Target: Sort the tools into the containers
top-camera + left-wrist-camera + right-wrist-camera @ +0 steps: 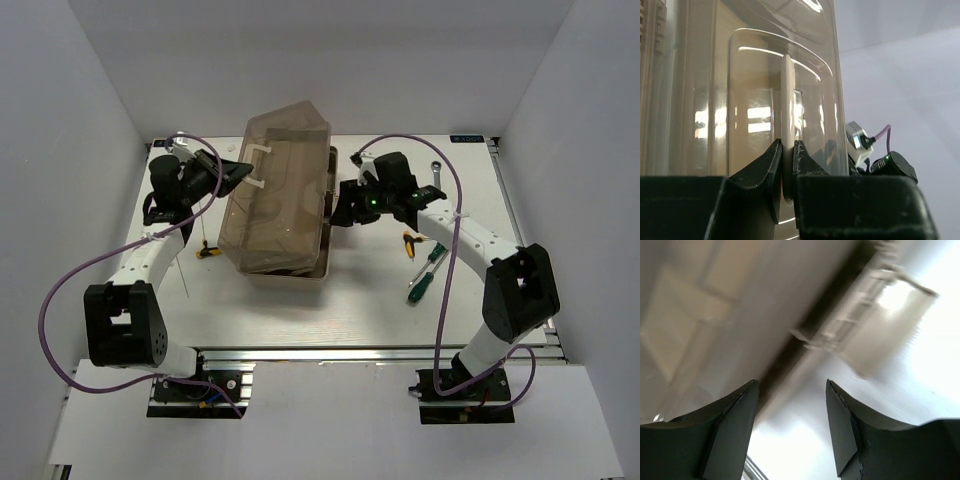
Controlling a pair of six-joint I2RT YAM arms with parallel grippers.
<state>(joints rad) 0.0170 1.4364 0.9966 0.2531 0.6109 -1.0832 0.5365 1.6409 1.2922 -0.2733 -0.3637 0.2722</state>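
Next, my right gripper moves slightly back and toward the toolbox, turning its open fingers around the base's thin side [327, 230] [796, 371], whose rim the raised lid leaves clear.
The toolbox stands mid-table with its translucent brown lid [280, 195] tilted up over the beige base [288, 278]. My left gripper [243, 172] [787, 150] is shut on the lid's beige handle [260, 165] [787, 100]. My right gripper [343, 207] [792, 385] is open and holds nothing, close to the box's right side. A beige latch-like part [880, 325] shows blurred ahead of it. On the right lie a silver wrench [433, 168], two green-handled screwdrivers [419, 286] [433, 254] and a yellow-and-black hex key [409, 240]. Another hex key [207, 251] lies left of the box.
Purple cables [90, 275] loop from both arms over the table's sides. White walls close in the table at the left, right and back. The aluminium rail [360, 352] runs along the near edge.
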